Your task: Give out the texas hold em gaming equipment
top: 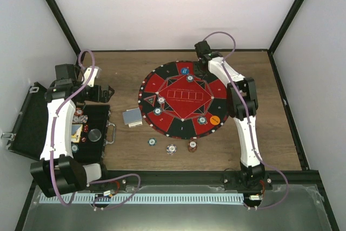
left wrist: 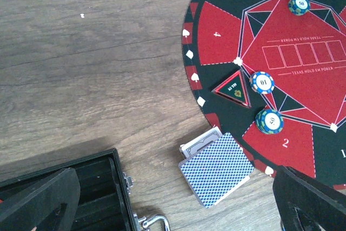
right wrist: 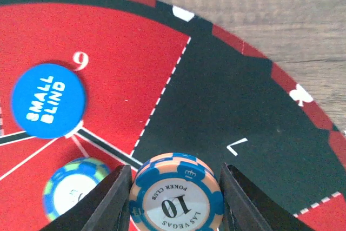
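Note:
The held chip is already over the mat's dark section's inner end (top: 200, 78) beside the green-blue chip, so my right gripper should lower a little and release it there next.
A round red-and-black poker mat (top: 181, 128) lies mid-table. My right gripper (right wrist: 175, 201) is shut on a blue-and-peach "10" poker chip (right wrist: 175, 196), low over the mat's far side (top: 201, 70). Beside it are the blue "small blind" disc (right wrist: 48, 100) and a green-blue chip (right wrist: 73, 187). My left gripper (left wrist: 175, 183) stands open with nothing between its fingers, above the table beside a blue-backed card deck (left wrist: 216, 169) at the mat's left edge (top: 132, 117). An orange disc (top: 214, 119) and more chips (left wrist: 262, 82) (left wrist: 269, 120) rest on the mat.
An open black case (top: 32, 123) with chips inside sits at the left; its corner and latch (left wrist: 130, 185) are close to the deck. Three loose chips (top: 171, 149) lie on the wood in front of the mat. A triangular marker (left wrist: 233, 87) sits on the mat.

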